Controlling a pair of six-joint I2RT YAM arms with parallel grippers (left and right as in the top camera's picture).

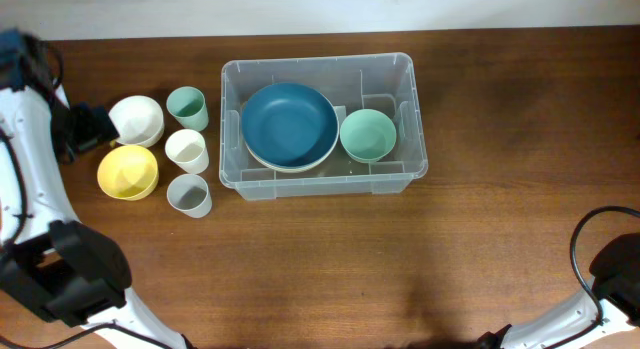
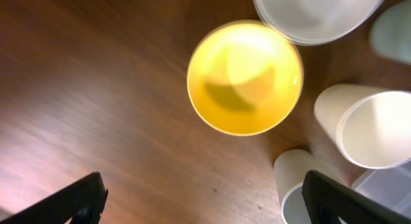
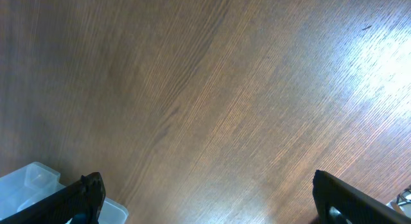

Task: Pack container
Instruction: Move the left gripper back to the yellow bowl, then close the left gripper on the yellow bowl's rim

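Note:
My left gripper moves down to the yellow bowl's rim on the side away from the container next, since cups and a white bowl crowd its other sides.
The container (image 1: 412, 117) is a large clear bin at the table's middle. It holds a blue bowl (image 1: 290, 124) stacked on a white one, and a green bowl (image 1: 368, 135). Its corner shows in the right wrist view (image 3: 29, 182). My left gripper (image 2: 205, 205) is open and empty, high over bare wood just short of a yellow bowl (image 2: 244, 77). In the overhead view its dark end (image 1: 85, 129) is left of the bowls. My right gripper (image 3: 218, 201) is open and empty over bare wood right of the container.
Left of the container stand a white bowl (image 1: 135, 119), the yellow bowl (image 1: 128, 172), a teal cup (image 1: 187, 108), a cream cup (image 1: 187, 150) and a grey cup (image 1: 189, 195). The right arm (image 1: 610, 279) sits at the bottom right corner.

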